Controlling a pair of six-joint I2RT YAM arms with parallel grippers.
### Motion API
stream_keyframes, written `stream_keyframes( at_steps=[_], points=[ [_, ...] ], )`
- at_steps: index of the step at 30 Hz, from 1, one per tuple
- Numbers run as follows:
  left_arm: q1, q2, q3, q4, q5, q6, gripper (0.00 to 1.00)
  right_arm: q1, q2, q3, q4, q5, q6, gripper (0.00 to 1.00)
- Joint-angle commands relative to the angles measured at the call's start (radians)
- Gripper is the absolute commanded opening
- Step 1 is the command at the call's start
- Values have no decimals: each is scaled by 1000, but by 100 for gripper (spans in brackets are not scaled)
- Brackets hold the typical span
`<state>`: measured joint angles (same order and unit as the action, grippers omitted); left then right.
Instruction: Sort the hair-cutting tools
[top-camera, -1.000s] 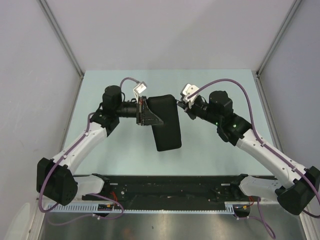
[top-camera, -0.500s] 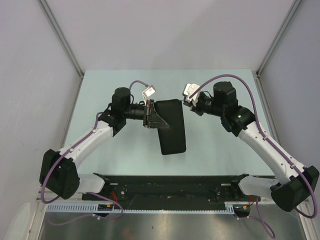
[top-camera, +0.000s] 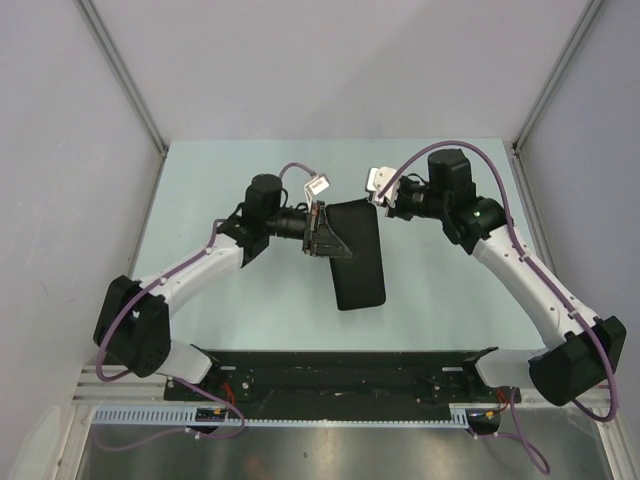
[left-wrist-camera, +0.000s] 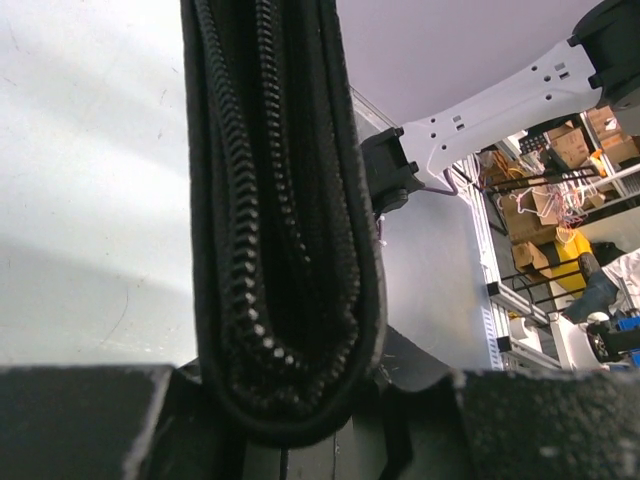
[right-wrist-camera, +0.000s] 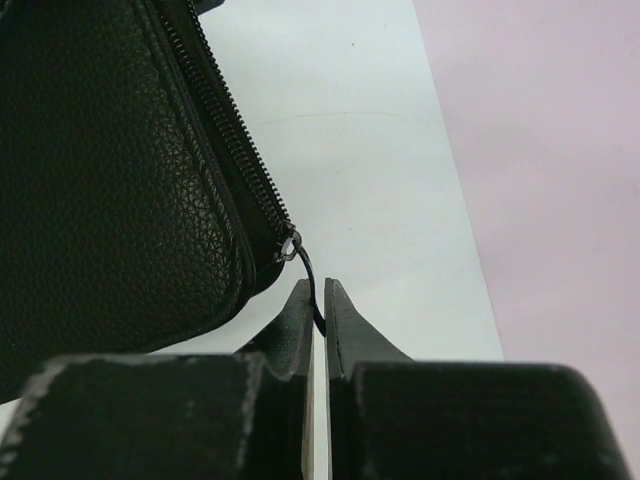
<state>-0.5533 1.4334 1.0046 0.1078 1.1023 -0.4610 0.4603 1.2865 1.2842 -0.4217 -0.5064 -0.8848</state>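
Note:
The hanging black case comes down onto the clear, bare pale tabletop next and my left gripper frees its zipped edge, as that space lies below the gripper.
None of the hair-cutting tools shows in any view. A flat black zippered case (top-camera: 358, 262) hangs tilted above the pale table. My left gripper (top-camera: 322, 230) is shut on its left edge; in the left wrist view the case's zipped edge (left-wrist-camera: 280, 200) fills the space between the left gripper's (left-wrist-camera: 300, 405) fingers. At the case's far right corner my right gripper (top-camera: 379, 200) is shut on the thin black zipper pull (right-wrist-camera: 312, 285). In the right wrist view the pull runs from the case (right-wrist-camera: 110, 170) into the right gripper (right-wrist-camera: 320, 300).
The pale green table (top-camera: 200, 190) is bounded by grey walls at the back and both sides. A black rail (top-camera: 340, 365) runs along the near edge between the arm bases. The right arm's white link (left-wrist-camera: 500, 95) shows behind the case.
Both arms have carried the case to the right and slightly nearer. The left arm has stretched out further. Neither grip has changed.

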Motion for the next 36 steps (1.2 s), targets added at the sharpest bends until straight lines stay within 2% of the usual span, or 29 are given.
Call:
stream_keyframes(
  at_steps=[1,7,12,17,21,23,28,36],
  points=[
    [-125,12,3,-79,272,39,0,-54,20,127,255,86,-94,0],
    [-151,15,-9,-80,262,51,0,-51,50,214,123,31,-141,0],
    [-151,18,-8,-83,237,62,0,-38,2,198,57,5,-123,0],
    [-151,27,-3,-95,240,74,0,20,-7,196,6,115,-207,0],
    [-151,33,-9,-100,240,87,0,115,7,184,35,293,-289,0],
    [-151,44,-14,-100,237,93,0,156,20,182,72,330,-296,0],
    [-151,61,-15,-143,232,117,0,216,62,182,70,347,-319,0],
    [-151,81,-20,-201,206,168,0,264,119,182,132,283,-272,0]
  ],
)
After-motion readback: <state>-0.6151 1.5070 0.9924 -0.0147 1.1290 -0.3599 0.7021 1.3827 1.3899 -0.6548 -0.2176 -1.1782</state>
